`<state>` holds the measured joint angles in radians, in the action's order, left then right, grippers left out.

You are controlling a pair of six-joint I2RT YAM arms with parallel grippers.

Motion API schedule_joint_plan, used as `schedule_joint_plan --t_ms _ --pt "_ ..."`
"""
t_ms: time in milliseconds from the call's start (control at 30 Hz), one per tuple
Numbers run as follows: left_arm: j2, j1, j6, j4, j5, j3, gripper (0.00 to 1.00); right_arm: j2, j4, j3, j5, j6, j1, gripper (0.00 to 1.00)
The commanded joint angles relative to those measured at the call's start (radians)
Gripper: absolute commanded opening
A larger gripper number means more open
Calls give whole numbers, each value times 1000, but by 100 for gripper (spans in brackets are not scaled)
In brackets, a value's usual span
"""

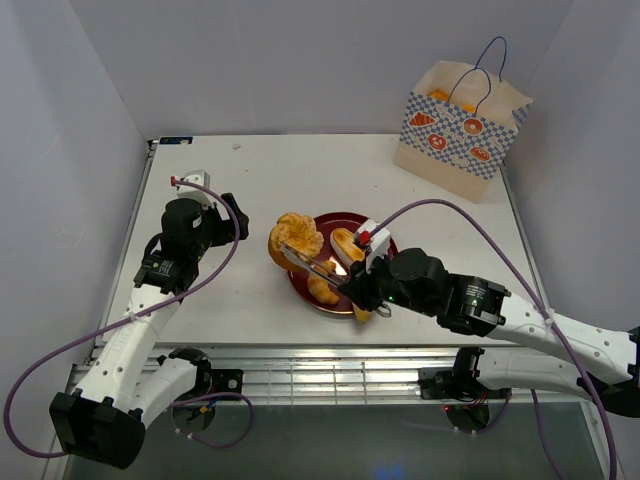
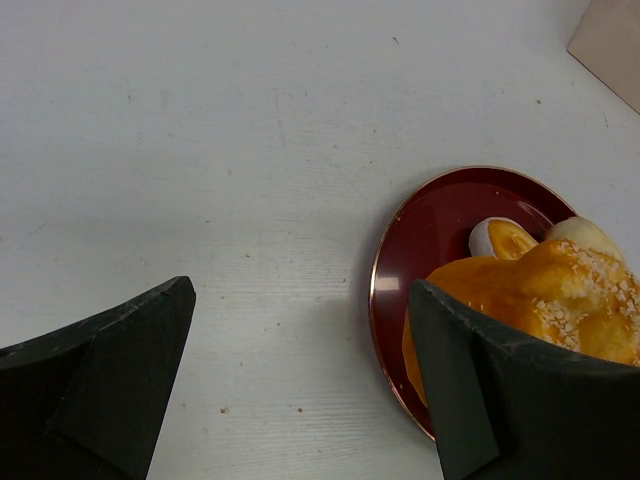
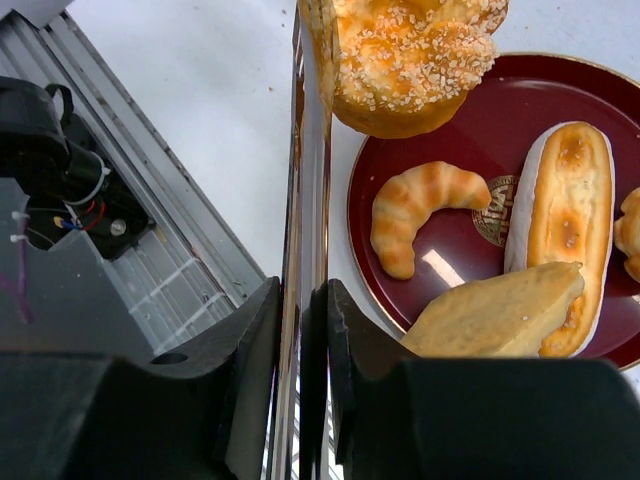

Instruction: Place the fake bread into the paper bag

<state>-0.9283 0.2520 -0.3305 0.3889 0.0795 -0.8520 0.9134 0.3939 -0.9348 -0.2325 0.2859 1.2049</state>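
Observation:
My right gripper will next carry the bun (image 1: 295,240) up and outward and let go of it over the paper bag's opening (image 1: 466,97), because the paper bag is standing outward of my right gripper.
A pair of metal tongs (image 3: 308,200) sits between the jaws of my right gripper (image 3: 303,300), which is shut on them. The tong tips (image 1: 318,266) pinch a round seeded bun (image 1: 295,240) of fake bread over the left rim of the dark red plate (image 1: 330,222). On the plate (image 3: 500,110) lie a croissant (image 3: 425,205), an oval roll (image 3: 565,215) and a flat wedge (image 3: 500,315). The paper bag (image 1: 460,130) stands upright at the far right, something orange showing inside. My left gripper (image 2: 300,340) hangs open over bare table left of the plate (image 2: 430,230).
White walls close in the table on the left, back and right. The ribbed metal front edge (image 3: 170,250) runs just below the plate. A purple cable (image 1: 470,215) arcs over the right arm between the plate and the bag.

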Motion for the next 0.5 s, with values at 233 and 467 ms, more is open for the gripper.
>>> schedule_joint_plan --t_ms 233,467 --pt "19 3 -2 -5 8 -22 98 -70 -133 -85 -248 12 1 8" --pt "25 4 1 -7 16 -22 98 21 -135 -186 -274 -71 -99 8"
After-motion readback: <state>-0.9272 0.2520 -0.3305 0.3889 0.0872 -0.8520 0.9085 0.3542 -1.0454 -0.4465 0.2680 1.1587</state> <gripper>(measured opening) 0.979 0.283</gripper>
